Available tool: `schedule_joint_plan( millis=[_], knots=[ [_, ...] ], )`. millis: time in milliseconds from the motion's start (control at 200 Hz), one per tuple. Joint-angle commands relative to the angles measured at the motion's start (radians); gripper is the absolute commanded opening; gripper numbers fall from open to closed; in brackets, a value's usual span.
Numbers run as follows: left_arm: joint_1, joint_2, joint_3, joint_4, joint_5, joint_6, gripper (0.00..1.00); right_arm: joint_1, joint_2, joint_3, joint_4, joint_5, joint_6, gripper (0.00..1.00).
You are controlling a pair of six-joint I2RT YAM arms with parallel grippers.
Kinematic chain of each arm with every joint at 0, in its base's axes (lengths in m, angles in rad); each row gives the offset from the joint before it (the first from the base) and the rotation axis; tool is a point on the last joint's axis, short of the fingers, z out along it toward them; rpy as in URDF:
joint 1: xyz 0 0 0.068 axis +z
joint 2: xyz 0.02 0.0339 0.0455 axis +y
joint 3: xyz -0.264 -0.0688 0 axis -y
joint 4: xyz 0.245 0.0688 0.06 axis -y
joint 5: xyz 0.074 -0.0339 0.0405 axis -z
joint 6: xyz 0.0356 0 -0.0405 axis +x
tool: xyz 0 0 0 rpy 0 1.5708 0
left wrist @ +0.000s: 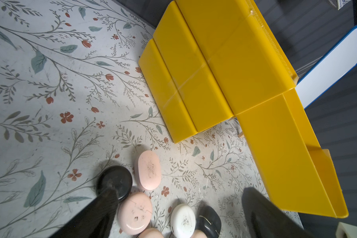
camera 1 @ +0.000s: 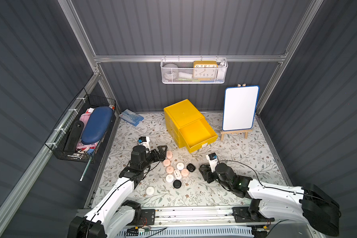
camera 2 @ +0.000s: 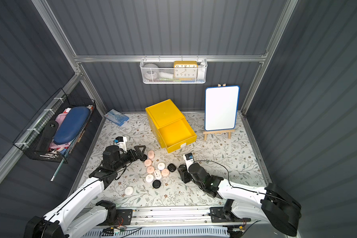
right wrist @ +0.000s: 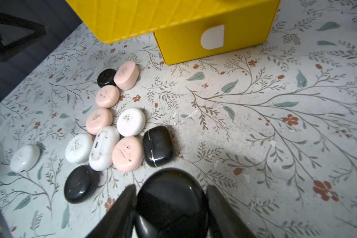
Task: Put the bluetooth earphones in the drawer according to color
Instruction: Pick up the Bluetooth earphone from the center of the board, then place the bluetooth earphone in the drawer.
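The drawer is open above, so I should next raise the black case in my right gripper outward over the front of the bare top drawer (camera 1: pixel 200 138) and release it.
The yellow drawer cabinet (camera 1: pixel 181 114) (camera 2: pixel 164 114) stands at the back of the mat, its top drawer (camera 1: pixel 198 135) (left wrist: pixel 286 164) pulled out and bare inside. Several pink, white and black bluetooth earphones (camera 1: pixel 176 171) (camera 2: pixel 157 172) (right wrist: pixel 111 131) lie clustered in front of it; one white case (camera 1: pixel 150 190) lies apart. My right gripper (camera 1: pixel 203 168) (right wrist: pixel 171 197) is shut on a black case (right wrist: pixel 169 195), low over the mat, right of the cluster. My left gripper (camera 1: pixel 162 153) (left wrist: pixel 179 193) stands open at the cluster's left edge, one finger (left wrist: pixel 105 204) over another black case (left wrist: pixel 115 179).
A whiteboard on a small wooden easel (camera 1: pixel 240 108) stands right of the cabinet. A blue packet (camera 1: pixel 131 117) lies at the back left. A black wire basket (camera 1: pixel 85 127) hangs on the left wall, a white mesh basket (camera 1: pixel 194 71) with a clock on the back wall.
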Motion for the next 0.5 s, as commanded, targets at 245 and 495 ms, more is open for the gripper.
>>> schedule_joint_plan(
  millis=[245, 495],
  knots=[
    [0.005, -0.006, 0.008, -0.005, -0.017, 0.007, 0.99, -0.017, -0.158, 0.224, -0.197, -0.108, -0.040, 0.41],
    [0.005, 0.011, 0.010, -0.001, -0.018, 0.008, 0.99, -0.143, -0.075, 0.446, -0.327, -0.160, -0.061, 0.40]
  ],
)
